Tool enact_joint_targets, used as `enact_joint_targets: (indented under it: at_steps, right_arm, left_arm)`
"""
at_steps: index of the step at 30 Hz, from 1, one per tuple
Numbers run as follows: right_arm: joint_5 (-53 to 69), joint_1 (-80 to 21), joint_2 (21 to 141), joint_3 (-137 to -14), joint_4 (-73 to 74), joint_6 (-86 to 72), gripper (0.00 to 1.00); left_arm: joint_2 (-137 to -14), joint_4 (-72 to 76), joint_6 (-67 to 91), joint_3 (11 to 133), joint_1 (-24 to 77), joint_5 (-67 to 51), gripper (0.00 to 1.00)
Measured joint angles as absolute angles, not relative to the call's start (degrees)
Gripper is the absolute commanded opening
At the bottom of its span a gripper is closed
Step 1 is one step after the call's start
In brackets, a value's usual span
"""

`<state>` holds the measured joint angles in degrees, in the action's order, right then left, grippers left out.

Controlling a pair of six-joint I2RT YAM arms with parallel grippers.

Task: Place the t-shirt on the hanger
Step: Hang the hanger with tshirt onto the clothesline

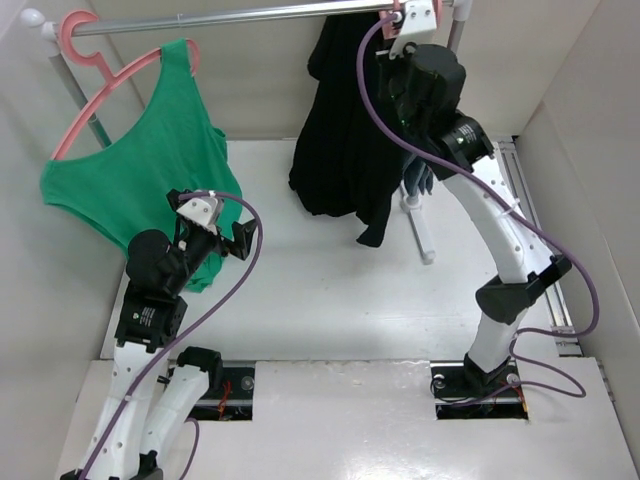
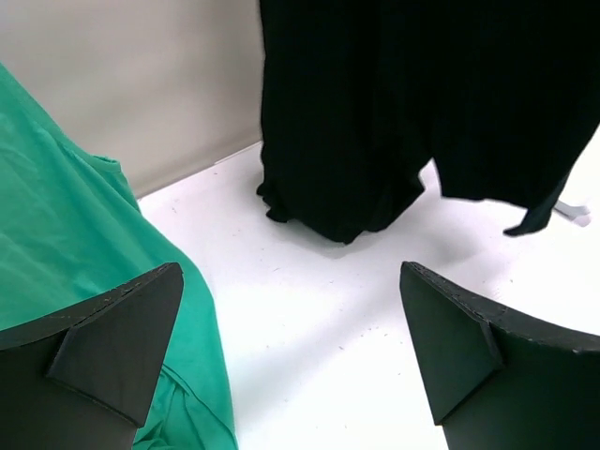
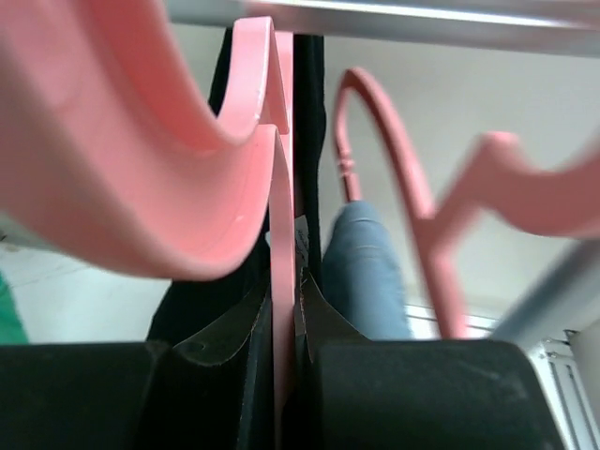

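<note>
The hook of the salmon-pink hanger curls close by the metal bar, so my right gripper will next move toward the grey-blue garment's hanger, then down, and let go of the salmon-pink hanger's thin stem.
The black t-shirt [image 1: 340,130] hangs at the metal rail [image 1: 250,15] at the back, its hem clear above the table; it also shows in the left wrist view [image 2: 394,112]. The salmon-pink hanger [image 3: 281,234] carries it, and its hook [image 3: 141,159] curls just over the rail. My right gripper [image 3: 284,309] is up at the rail [image 1: 405,30], shut on the hanger's thin stem. My left gripper [image 2: 291,347] is open and empty, low over the table beside the green top, pointing toward the t-shirt.
A green tank top [image 1: 140,170] hangs on a pink hanger [image 1: 90,60] at the left, its hem next to my left fingers [image 2: 112,337]. A grey-blue garment [image 3: 361,272] on another pink hanger [image 3: 394,187] hangs behind the t-shirt. White walls close in both sides.
</note>
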<state>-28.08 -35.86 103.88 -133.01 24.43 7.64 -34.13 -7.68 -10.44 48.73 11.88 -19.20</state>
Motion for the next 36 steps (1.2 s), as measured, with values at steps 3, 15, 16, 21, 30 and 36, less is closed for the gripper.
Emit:
enact_joint_targets:
  at_steps: [3,15,16,21,30,36]
  right_arm:
    - [-27.18,-33.61,103.46,-133.05,24.56,7.09,0.0]
    - [-15.79,-27.46,108.84,-139.09,29.47,4.6,0.0]
    - [-14.96,-27.46,109.03,-139.02,29.65,4.6,0.0]
    - [-12.56,-27.83,108.49,-136.57,28.36,3.57,0.0]
    - [-12.45,-30.3,100.01,-126.87,28.67,3.05,0.52]
    - [-14.66,-33.67,91.68,-119.74,29.61,4.58,0.59]
  left_arm:
    - [-34.26,-7.68,-10.44,48.71,11.9,-19.2,1.0]
    - [-34.26,-7.68,-10.68,48.71,11.88,-19.2,1.0]
    - [-34.26,-7.7,-10.68,48.71,11.88,-19.2,1.0]
    - [-34.26,-7.68,-10.68,48.56,11.9,-19.2,1.0]
    - [-34.24,-7.75,-10.7,48.27,11.88,-19.27,1.0]
    - [-34.22,-7.77,-10.7,47.86,11.88,-19.46,1.0]
